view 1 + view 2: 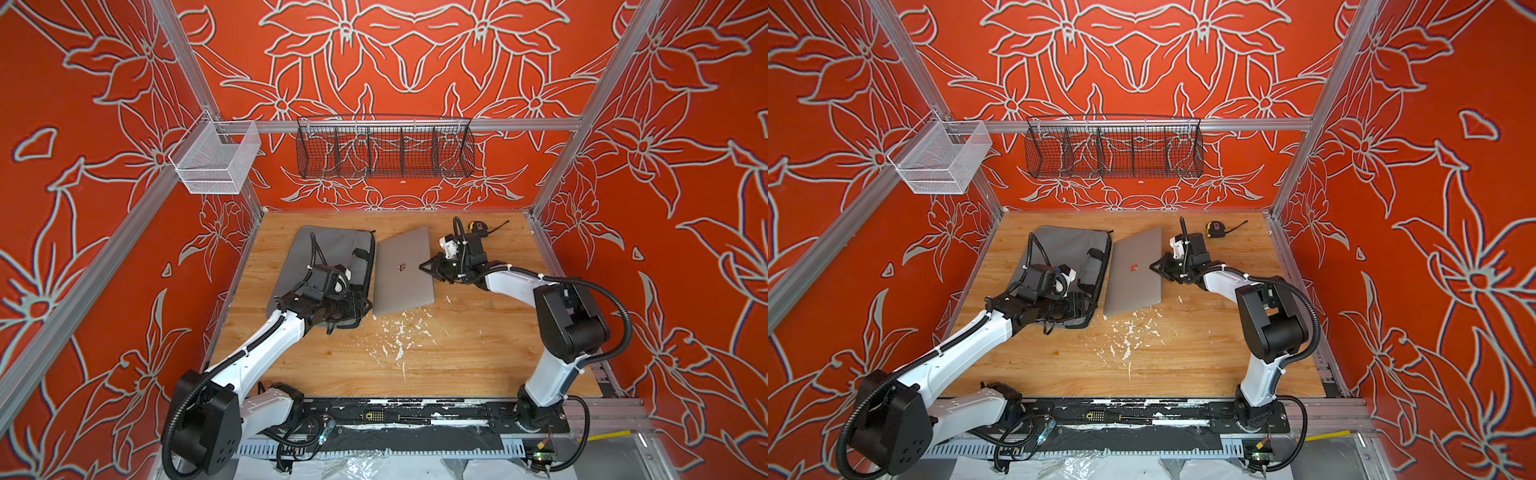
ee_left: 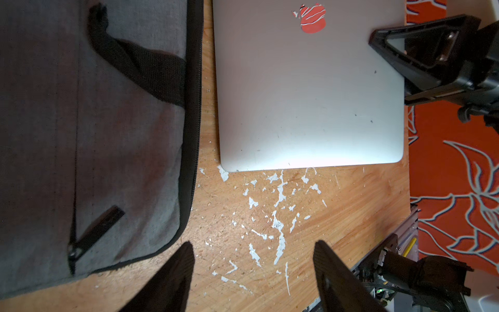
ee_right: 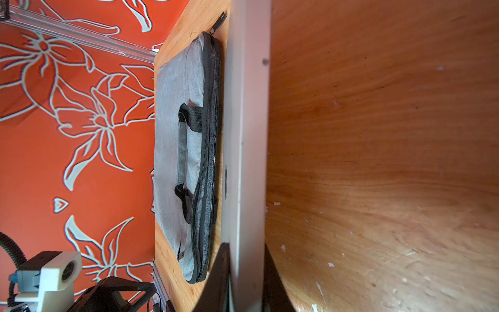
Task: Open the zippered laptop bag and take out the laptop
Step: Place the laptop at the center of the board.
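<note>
Next, my right gripper lowers the gripped edge of the laptop down onto the bare wood below and releases, since the laptop is clear of the bag (image 1: 328, 249).
The grey zippered laptop bag (image 1: 328, 249) (image 1: 1069, 249) lies flat at the table's back left, with its black handle (image 2: 140, 70) on top. The silver laptop (image 1: 401, 286) (image 1: 1133, 291) is outside the bag and just to its right, lid shut, red mark up (image 2: 313, 19). My right gripper (image 1: 428, 266) (image 3: 247, 244) is shut on the laptop's right edge, one finger above and one below. Whether that edge is off the table I cannot tell. My left gripper (image 2: 253, 243) hovers open over bare wood by the bag's (image 2: 108, 135) near corner, holding nothing.
A yellow-and-black tape measure (image 1: 478, 227) (image 1: 1214, 229) lies at the back right. White paint flecks (image 1: 399, 332) mark the wooden table in front of the laptop. A black wire basket (image 1: 384, 151) hangs on the back wall's rail and a white mesh basket (image 1: 216, 160) on the left wall's rail.
</note>
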Controlling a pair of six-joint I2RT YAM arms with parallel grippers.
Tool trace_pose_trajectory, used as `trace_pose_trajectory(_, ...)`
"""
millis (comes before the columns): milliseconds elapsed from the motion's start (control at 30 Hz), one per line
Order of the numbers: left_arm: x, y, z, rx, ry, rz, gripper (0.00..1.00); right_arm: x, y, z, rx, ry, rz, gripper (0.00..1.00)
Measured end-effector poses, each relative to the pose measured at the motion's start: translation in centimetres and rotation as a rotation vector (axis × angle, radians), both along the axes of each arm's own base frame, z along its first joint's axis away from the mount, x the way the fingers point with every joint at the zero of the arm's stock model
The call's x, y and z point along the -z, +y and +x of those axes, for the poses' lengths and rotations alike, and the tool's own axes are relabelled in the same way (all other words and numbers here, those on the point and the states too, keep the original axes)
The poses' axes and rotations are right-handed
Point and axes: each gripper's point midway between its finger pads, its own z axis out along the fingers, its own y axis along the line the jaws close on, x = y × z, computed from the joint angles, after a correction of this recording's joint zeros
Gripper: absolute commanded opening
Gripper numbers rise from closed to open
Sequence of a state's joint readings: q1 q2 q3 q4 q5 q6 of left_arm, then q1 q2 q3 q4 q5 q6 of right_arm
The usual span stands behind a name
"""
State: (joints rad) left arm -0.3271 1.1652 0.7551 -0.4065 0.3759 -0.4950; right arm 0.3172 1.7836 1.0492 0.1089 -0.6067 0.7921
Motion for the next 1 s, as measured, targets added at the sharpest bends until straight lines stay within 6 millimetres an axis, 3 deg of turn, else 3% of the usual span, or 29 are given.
trace_pose_trajectory(567,-0.7,0.3,0.5,0.014,-0.035,0.035,0.71,0.8,-0.4,0.2,0.003,-0.010,0.015,0.17)
trace_pose_trajectory(1000,-0.6,0.5,0.6,0.013,-0.038,0.040,0.71,2.9,-1.3,0.2,0.016,0.008,-0.034,0.24)
